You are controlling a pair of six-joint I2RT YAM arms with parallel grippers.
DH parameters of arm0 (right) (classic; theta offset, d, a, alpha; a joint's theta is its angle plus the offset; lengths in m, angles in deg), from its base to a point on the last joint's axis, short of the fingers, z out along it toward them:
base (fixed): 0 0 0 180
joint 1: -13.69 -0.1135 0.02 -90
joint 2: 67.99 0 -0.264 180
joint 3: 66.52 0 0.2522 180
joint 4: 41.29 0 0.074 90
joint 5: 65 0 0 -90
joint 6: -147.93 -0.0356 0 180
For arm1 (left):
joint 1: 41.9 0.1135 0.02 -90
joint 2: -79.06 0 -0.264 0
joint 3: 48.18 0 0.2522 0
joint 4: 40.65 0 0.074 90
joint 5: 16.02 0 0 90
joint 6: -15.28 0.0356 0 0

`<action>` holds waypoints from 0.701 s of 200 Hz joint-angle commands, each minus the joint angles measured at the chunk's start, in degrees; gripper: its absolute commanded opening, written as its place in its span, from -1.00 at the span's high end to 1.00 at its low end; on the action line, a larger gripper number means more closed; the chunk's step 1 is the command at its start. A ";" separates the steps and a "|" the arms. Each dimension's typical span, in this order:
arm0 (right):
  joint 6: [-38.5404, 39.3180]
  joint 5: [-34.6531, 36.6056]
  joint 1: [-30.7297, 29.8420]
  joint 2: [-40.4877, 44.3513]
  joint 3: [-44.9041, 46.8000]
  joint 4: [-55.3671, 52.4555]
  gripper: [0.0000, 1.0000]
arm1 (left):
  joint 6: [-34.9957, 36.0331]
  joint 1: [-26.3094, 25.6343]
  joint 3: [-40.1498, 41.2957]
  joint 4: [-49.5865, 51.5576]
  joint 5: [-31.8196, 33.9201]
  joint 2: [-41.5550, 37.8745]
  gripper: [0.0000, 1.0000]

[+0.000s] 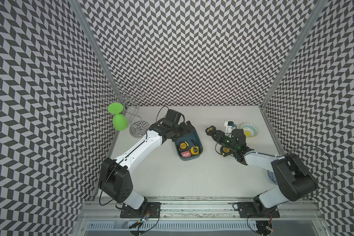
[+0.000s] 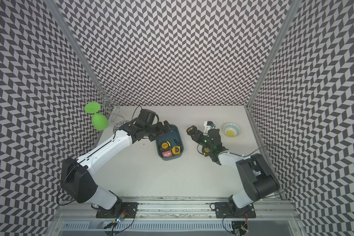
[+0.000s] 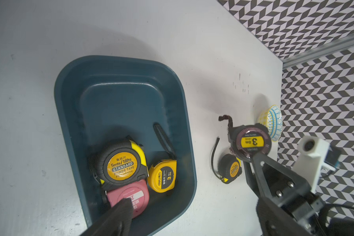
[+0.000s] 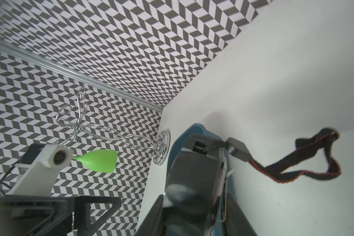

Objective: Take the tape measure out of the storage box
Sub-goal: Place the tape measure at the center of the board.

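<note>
The bare tabletop between the storage box and the other tape measure is below, so my right gripper will next lower the dark tape measure onto that spot and let go of it.
The dark teal storage box sits mid-table. In its near end lie three tape measures: a black-and-yellow one, a yellow one and a pink one. My left gripper hovers open over the box's far end with nothing between its fingers. My right gripper is shut on a dark round tape measure, held in the air right of the box with its strap dangling. Another tape measure lies on the table beneath the right arm.
A wire glass rack with a green glass hanging upside down stands at the back left. A patterned bowl sits at the back right. A blue-patterned dish lies partly under the right arm.
</note>
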 commanded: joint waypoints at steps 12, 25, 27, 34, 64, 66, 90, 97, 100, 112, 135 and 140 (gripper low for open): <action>-5.90 -10.42 1.18 -6.46 -1.59 12.54 1.00 | 3.06 0.49 0.70 0.23 1.22 -2.23 -0.99; -6.15 -10.95 1.01 -8.04 -2.51 10.05 1.00 | 3.58 0.68 0.70 0.41 1.42 -2.24 -0.99; -6.18 -11.03 1.00 -8.29 -2.55 9.85 1.00 | 3.64 0.69 0.70 0.45 1.43 -2.22 -0.99; -6.57 -11.19 1.01 -8.74 -2.58 9.07 1.00 | 3.86 0.81 0.79 0.46 1.52 -2.19 -0.99; -5.96 -10.16 1.00 -9.51 -2.87 3.31 1.00 | 4.58 0.96 0.97 0.46 1.57 -1.73 -1.00; -5.85 -10.22 0.96 -9.54 -2.97 2.91 1.00 | 4.59 0.98 0.97 0.46 1.56 -1.70 -1.00; -5.27 -10.32 0.84 -10.85 -3.92 -1.48 0.92 | 5.10 0.95 1.23 0.37 1.13 -0.87 -0.99; -4.90 -10.43 0.82 -11.28 -4.47 -2.94 0.92 | 5.34 0.92 1.23 0.42 1.17 -0.68 -0.99; -4.76 -10.55 0.75 -11.46 -4.71 -3.29 0.91 | 5.43 0.93 1.27 0.45 1.28 -0.63 -0.99; -3.93 -10.51 0.44 -11.99 -5.51 -5.84 0.89 | 5.88 0.96 1.32 0.55 1.31 -0.34 -0.99; -3.31 -10.01 0.12 -12.41 -5.83 -8.44 0.78 | 7.02 0.96 1.23 1.28 1.88 0.54 -1.00; -3.05 -9.96 0.12 -12.36 -5.79 -9.04 0.73 | 7.29 0.92 1.15 1.51 2.02 0.74 -1.00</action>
